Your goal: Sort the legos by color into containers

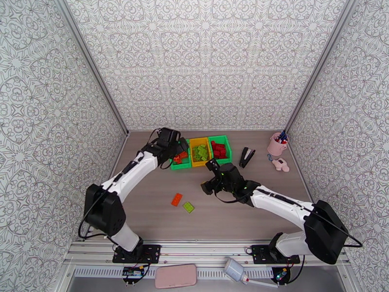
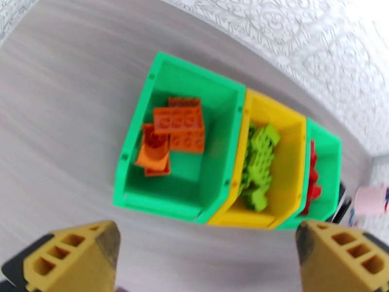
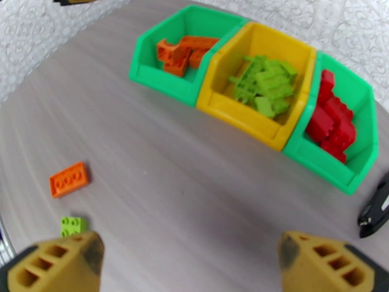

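Note:
Next, my right gripper moves back and down onto the loose lime brick, since it still lies on the tabletop, outside the yellow bin point(image 1: 200, 152) of lime bricks.
Three joined bins stand at the back of the table: a green bin point(image 1: 181, 159) with orange bricks point(image 2: 177, 127), a yellow bin point(image 1: 200, 152) with lime bricks point(image 3: 265, 83), and a green bin point(image 1: 220, 149) with red bricks point(image 3: 333, 125). An orange brick point(image 1: 176, 199) and a lime brick point(image 1: 188, 207) lie loose on the table in front. My left gripper point(image 2: 206, 251) hovers open and empty just above the left bin. My right gripper point(image 3: 187, 261) is open and empty over mid-table, right of the loose bricks.
A black stapler point(image 1: 247, 156) lies right of the bins. A pink pen cup point(image 1: 277, 144) and a small pink figure point(image 1: 280, 165) stand at the far right. Patterned walls enclose the table on three sides.

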Available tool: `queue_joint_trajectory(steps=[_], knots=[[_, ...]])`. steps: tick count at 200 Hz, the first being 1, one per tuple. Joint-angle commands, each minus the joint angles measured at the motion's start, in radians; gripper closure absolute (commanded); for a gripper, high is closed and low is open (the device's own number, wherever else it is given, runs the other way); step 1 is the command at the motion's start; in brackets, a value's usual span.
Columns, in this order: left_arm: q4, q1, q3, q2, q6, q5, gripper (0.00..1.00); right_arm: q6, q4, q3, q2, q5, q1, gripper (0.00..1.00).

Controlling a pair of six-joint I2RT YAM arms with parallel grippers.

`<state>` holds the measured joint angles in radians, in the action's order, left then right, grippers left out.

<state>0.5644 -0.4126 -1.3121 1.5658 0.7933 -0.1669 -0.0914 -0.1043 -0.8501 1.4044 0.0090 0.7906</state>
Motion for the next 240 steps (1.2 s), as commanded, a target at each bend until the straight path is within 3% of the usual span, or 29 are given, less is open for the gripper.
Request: queue_joint_trajectory(steps=[1, 40, 78, 137, 208, 240], knots=[[-0.017, 0.012, 0.147, -0.103, -0.147, 0.09, 0.0, -0.041, -0.098, -0.047, 0.013, 0.021, 0.069, 0.02], [0.079, 0.085, 0.307, -0.278, -0.224, 0.153, 0.0, -0.126, -0.244, -0.125, 0.107, 0.059, 0.197, 0.02], [0.052, 0.154, 0.436, -0.438, -0.264, 0.169, 0.0, -0.216, -0.317, -0.207, 0.244, 0.086, 0.296, 0.02], [0.05, 0.234, 0.487, -0.461, -0.277, 0.215, 0.0, -0.242, -0.44, -0.404, 0.478, 0.149, 0.354, 0.06], [0.057, 0.232, 0.509, -0.457, -0.247, 0.172, 0.0, -0.186, -0.452, -0.475, 0.581, 0.078, 0.318, 0.4], [0.041, 0.219, 0.517, -0.459, -0.242, 0.161, 0.0, -0.16, -0.424, -0.457, 0.558, 0.052, 0.293, 0.62]])
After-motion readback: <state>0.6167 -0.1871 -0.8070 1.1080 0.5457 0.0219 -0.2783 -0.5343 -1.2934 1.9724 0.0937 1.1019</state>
